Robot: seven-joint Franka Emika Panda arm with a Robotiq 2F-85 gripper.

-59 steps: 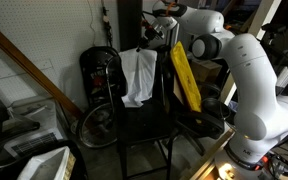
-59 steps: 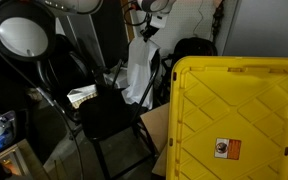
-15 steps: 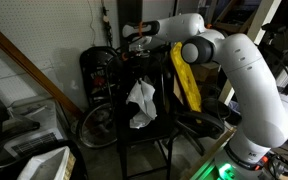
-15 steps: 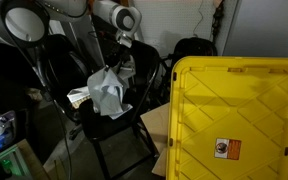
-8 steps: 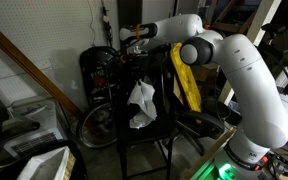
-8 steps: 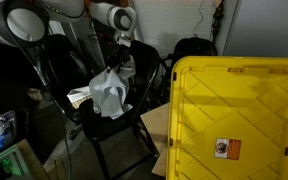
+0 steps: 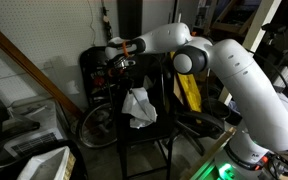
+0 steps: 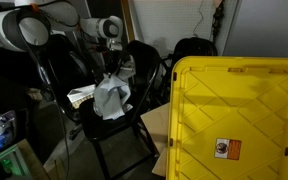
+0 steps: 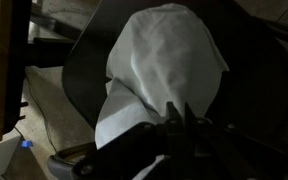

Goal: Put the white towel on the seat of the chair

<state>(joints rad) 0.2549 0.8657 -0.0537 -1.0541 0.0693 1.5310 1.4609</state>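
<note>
My gripper holds the pinched fold of the towel above the chair's dark seat (image 8: 106, 123). It needs to lower the fold toward the seat next and let go, because the towel's lower part already rests there.
The white towel (image 7: 137, 105) hangs crumpled from my gripper down to the flat dark seat of the black chair (image 7: 152, 128), close to the chair back. It shows in both exterior views, crumpled and pinched at its top by my closed gripper, with its lower part (image 8: 110, 95) on the seat (image 8: 112, 122). My gripper (image 7: 122, 68) holds the towel's upper fold (image 8: 112, 66). In the wrist view my fingers (image 9: 174, 118) are together at the edge of the white towel (image 9: 164, 60), pinching it over the dark seat (image 9: 82, 75).
A yellow flat board (image 7: 184, 75) leans beside the chair and fills the foreground in an exterior view (image 8: 239, 115). A round black wheel-like object (image 7: 97, 125) and dark clutter stand behind the chair. A round black bin (image 8: 22, 30) is near the chair.
The arm swung sideways and lower. The towel, which hung stretched from the gripper above the seat, has sunk into a lower heap on the seat.
</note>
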